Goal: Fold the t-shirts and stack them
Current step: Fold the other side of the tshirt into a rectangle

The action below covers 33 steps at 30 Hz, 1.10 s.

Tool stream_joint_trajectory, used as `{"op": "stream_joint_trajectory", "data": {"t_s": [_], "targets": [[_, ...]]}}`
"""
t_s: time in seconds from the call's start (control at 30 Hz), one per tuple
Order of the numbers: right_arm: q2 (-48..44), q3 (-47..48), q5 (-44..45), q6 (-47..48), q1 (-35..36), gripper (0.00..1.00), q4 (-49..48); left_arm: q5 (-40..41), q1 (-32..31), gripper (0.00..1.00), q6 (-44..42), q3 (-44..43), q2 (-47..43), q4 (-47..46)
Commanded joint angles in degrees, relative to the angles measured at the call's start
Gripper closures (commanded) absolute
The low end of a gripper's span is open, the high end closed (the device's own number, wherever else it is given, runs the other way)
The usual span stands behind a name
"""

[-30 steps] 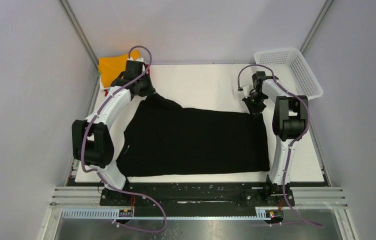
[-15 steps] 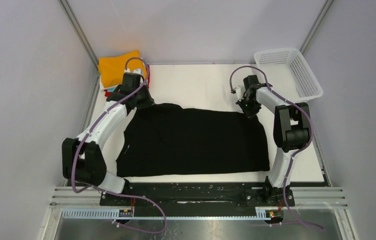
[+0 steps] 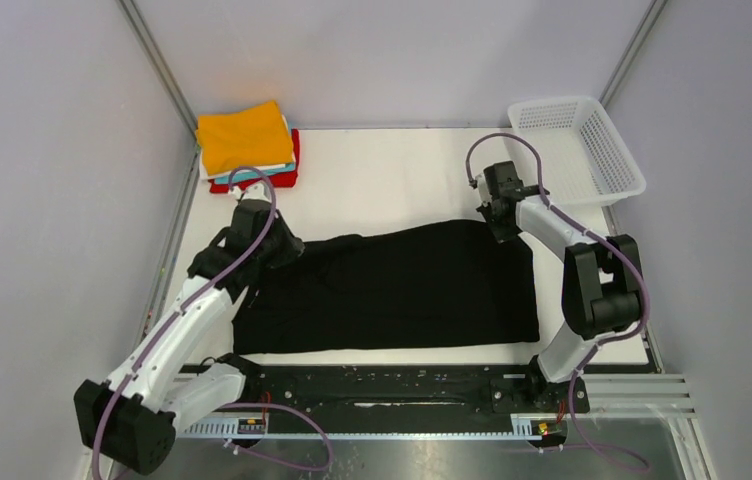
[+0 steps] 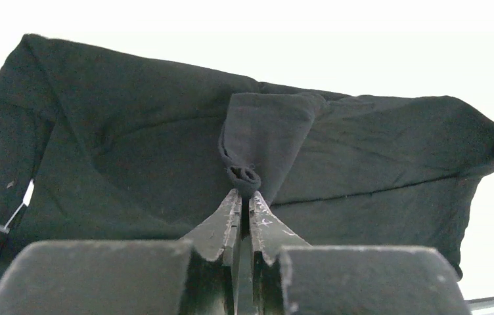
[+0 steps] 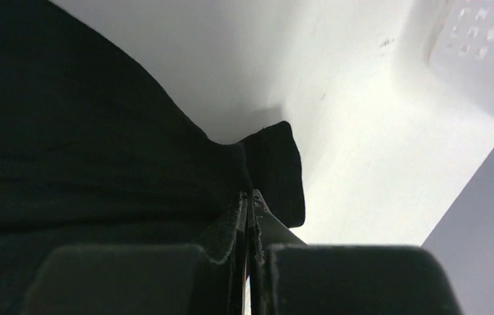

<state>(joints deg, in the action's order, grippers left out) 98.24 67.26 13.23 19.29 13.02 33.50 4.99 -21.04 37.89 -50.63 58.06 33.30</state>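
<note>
The black shirt's pinched far corner should end up folded over the spread cloth, so my left gripper will next move back and down across the black shirt toward its near corner.
The large black t-shirt (image 3: 402,285) lies spread across the middle of the white table, its far edge lifted at both ends. My left gripper (image 3: 287,250) is shut on the shirt's far left corner; the left wrist view shows a rolled pinch of black cloth (image 4: 244,176) between its jaws (image 4: 244,197). My right gripper (image 3: 500,228) is shut on the shirt's far right corner, and black cloth (image 5: 274,164) sits at its closed jaws (image 5: 249,195). A folded stack (image 3: 247,148), orange on top with white, teal and red below, sits at the back left corner.
A white plastic mesh basket (image 3: 582,150) stands at the back right corner. White table surface (image 3: 392,180) shows between the shirt's far edge and the back wall. Grey walls close in on both sides.
Both grippers have pulled the shirt's far edge toward the near side, folding it over. The left arm drew back a long way, uncovering the folded stack. The right gripper moved slightly nearer.
</note>
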Motion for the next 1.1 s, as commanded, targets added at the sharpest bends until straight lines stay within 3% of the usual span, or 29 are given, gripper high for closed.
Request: {"op": "stream_joint_trajectory", "data": {"t_s": [0.0, 0.37, 0.67, 0.73, 0.77, 0.8, 0.83, 0.87, 1.0, 1.07], "targets": [[-5.19, -3.29, 4.86, -4.01, 2.53, 1.00, -2.93, 4.29, -0.53, 1.00, 4.61, 3.08, -6.40, 4.59], [-10.07, -10.13, 18.22, -13.27, 6.76, 0.96, 2.75, 0.77, -1.48, 1.00, 7.89, 10.34, -17.28, 9.14], [-13.22, -11.36, 25.84, -20.65, 7.98, 0.79, 10.80, 3.77, -2.07, 1.00, 14.95, 15.14, -22.51, 18.60], [-14.25, -10.34, 27.38, -23.77, 8.42, 0.69, 14.73, 5.10, -2.12, 1.00, 16.33, 15.68, -23.78, 20.13], [-14.83, -10.34, 28.04, -24.55, 8.58, 0.58, 15.10, 4.97, -2.23, 1.00, 16.69, 15.68, -24.10, 20.31], [-15.36, -9.97, 28.00, -24.98, 8.60, 0.35, 15.99, 4.71, -2.29, 1.00, 16.87, 15.51, -24.09, 20.65], [-15.82, -9.49, 28.82, -25.94, 8.62, 0.06, 17.30, 4.85, -2.26, 0.99, 17.38, 15.16, -23.93, 21.46], [-16.67, -9.43, 31.06, -27.43, 8.63, 0.01, 18.38, 4.88, -2.32, 0.98, 17.76, 14.84, -23.84, 22.31], [-22.23, -10.47, 39.58, -33.50, 8.65, 0.01, 17.92, 3.40, -3.52, 0.80, 19.01, 14.88, -25.31, 23.85], [-26.57, -11.84, 43.16, -37.93, 8.62, 0.01, 15.23, 2.90, -3.89, 0.62, 19.54, 14.77, -26.18, 24.90]]}}
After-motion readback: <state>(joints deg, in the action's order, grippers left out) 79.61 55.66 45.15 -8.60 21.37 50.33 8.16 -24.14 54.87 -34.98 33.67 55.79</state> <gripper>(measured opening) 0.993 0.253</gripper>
